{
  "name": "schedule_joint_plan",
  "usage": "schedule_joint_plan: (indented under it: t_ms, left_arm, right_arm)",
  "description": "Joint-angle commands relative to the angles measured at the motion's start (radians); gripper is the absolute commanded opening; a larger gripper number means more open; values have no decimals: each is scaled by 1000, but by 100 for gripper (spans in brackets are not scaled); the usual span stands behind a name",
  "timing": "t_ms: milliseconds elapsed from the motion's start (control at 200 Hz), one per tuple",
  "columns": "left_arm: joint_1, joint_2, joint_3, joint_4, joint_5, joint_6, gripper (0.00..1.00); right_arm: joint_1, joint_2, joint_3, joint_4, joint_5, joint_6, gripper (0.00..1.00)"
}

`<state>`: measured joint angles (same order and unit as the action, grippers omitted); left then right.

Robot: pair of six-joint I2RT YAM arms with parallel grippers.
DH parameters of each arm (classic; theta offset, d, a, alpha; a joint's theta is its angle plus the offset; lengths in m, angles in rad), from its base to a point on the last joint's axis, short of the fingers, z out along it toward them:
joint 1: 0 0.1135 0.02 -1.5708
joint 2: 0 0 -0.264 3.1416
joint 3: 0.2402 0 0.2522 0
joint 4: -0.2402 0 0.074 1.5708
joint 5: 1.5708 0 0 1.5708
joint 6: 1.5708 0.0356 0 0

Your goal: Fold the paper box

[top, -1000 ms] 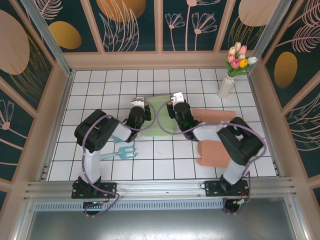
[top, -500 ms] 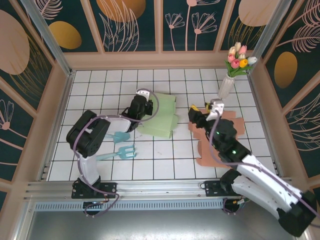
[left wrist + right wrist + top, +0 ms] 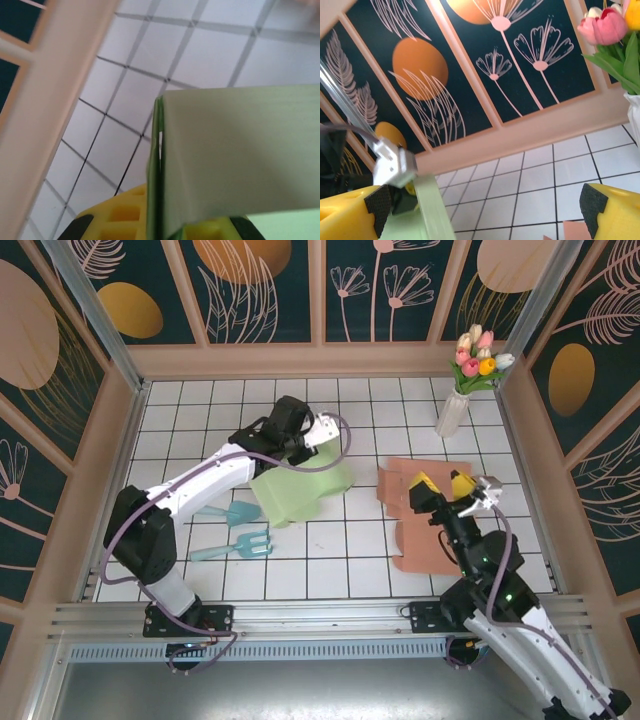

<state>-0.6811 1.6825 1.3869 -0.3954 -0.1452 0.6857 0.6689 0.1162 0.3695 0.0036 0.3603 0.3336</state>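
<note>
Next, my left gripper lowers the still-lifted edge back toward the box's side by the pink cardboard, then releases it.
The green paper box point(image 3: 300, 488) lies partly folded at the table's middle, its back edge lifted. My left gripper point(image 3: 303, 436) is shut on that edge. In the left wrist view the green sheet point(image 3: 235, 150) stands pinched between the yellow fingers point(image 3: 120, 220), with the left gripper point(image 3: 162, 231) at the bottom. My right gripper point(image 3: 447, 486) hangs open to the right of the green box, apart from it, above a flat pink cardboard sheet point(image 3: 425, 540). The right wrist view shows the right gripper point(image 3: 485, 210) wide open and holding nothing, with the green box point(image 3: 427, 210) to the left.
A white vase of tulips point(image 3: 460, 400) stands at the back right, tulips point(image 3: 615, 25) close to the right wrist camera. Two teal garden tools point(image 3: 235, 530) lie left of the green box. Dark teal walls point(image 3: 320, 360) with pink frames enclose the tiled table.
My right gripper has let go of the green box, drawn back to the right and opened wide. The left arm has stretched out and lifted the box's back edge.
</note>
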Motion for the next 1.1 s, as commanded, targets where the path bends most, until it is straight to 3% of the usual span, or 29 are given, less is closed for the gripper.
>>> schedule_joint_plan:
  t_ms: [0, 115, 260, 846, 1096]
  left_arm:
    - [-35, 38, 176, -346, -150, 274, 0]
    - [-113, 176, 301, -518, -274, 333, 0]
    - [-172, 224, 187, -387, -359, 483, 0]
    - [-192, 429, 111, 34, -270, 698, 0]
    - [-192, 449, 193, -10, -265, 699, 19]
  right_arm:
    - [-5, -53, 9, -48, -7, 38, 99]
    - [-5, -78, 8, -50, -33, 52, 99]
    - [-5, -79, 22, -67, -41, 53, 99]
    - [-5, -79, -7, -52, -9, 41, 99]
    - [-5, -73, -14, -48, 7, 34, 98]
